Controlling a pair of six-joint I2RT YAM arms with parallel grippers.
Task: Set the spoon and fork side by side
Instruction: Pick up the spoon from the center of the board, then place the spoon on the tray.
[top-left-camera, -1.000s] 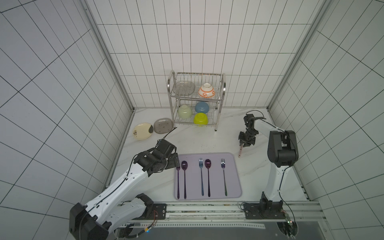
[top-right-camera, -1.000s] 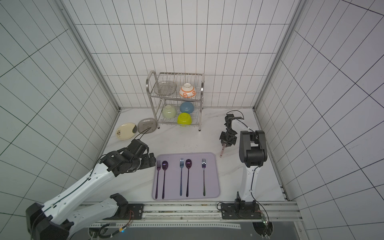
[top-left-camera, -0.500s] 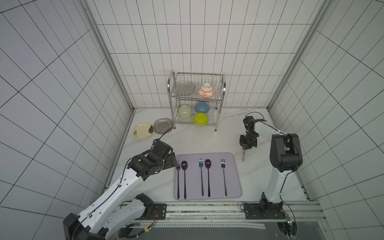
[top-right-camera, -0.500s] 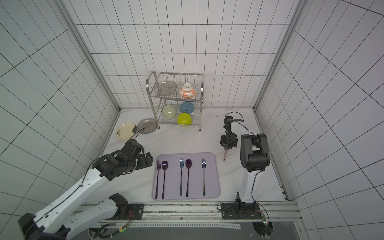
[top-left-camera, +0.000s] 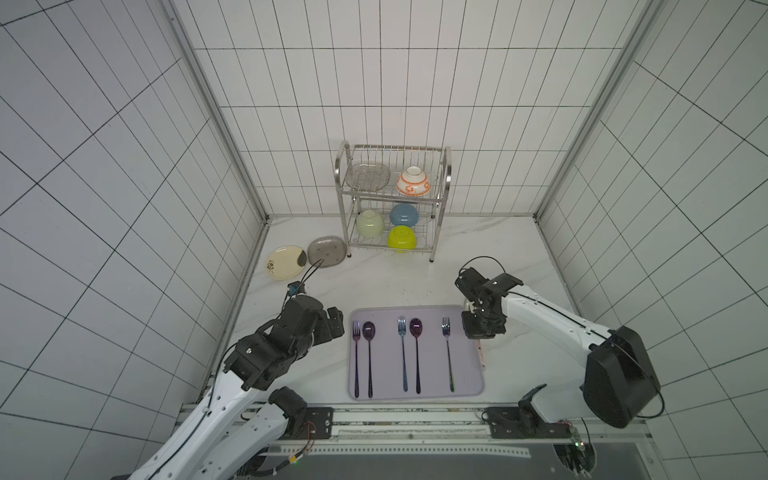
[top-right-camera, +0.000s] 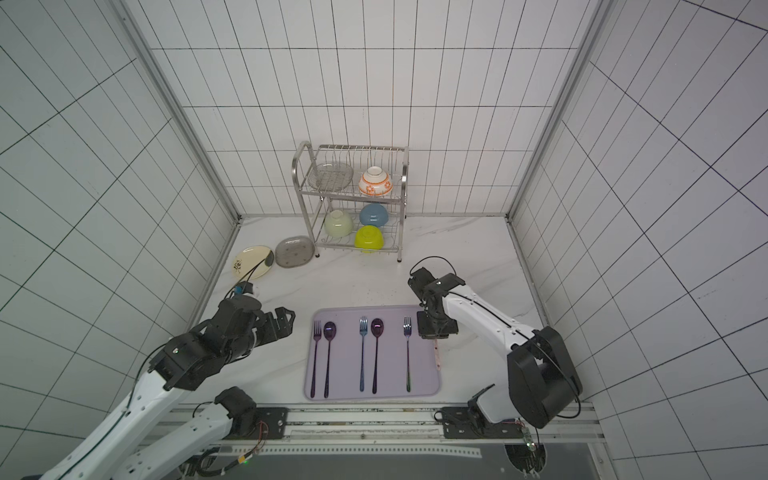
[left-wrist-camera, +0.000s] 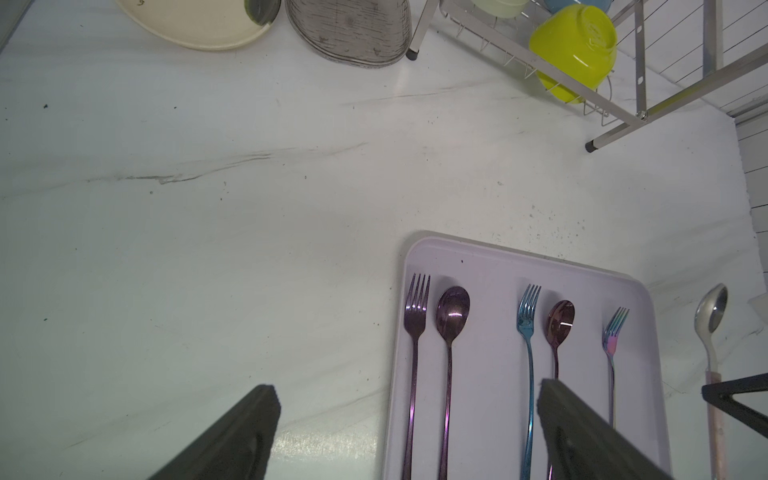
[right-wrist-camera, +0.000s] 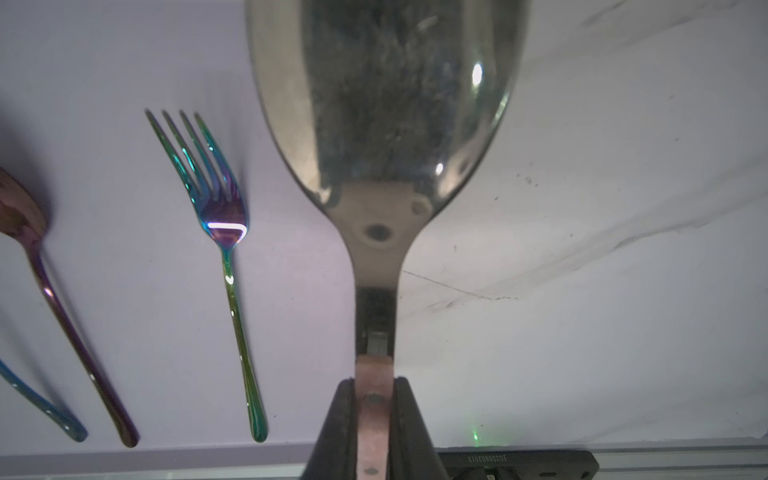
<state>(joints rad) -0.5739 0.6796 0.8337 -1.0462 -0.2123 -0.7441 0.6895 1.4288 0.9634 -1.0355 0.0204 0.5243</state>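
My right gripper will next move toward the rainbow fork, then down onto the part of the tray beside that fork, and let go of the spoon's handle, because that part is bare.
A silver spoon with a copper-coloured handle is clamped by that handle in my right gripper, which is shut on it. In both top views the right gripper hangs over the right rim of the lilac tray, and the spoon handle runs along that rim. A rainbow fork lies on the tray just left of the spoon and parallel to it. My left gripper is open and empty, hovering by the tray's left edge.
On the tray also lie a purple fork beside a purple spoon, and a blue fork beside a dark spoon. A metal dish rack with bowls stands at the back. Two plates lie back left.
My right gripper has carried the spoon from the back right of the table forward to the tray's right edge. The left gripper has drawn back slightly to the left.
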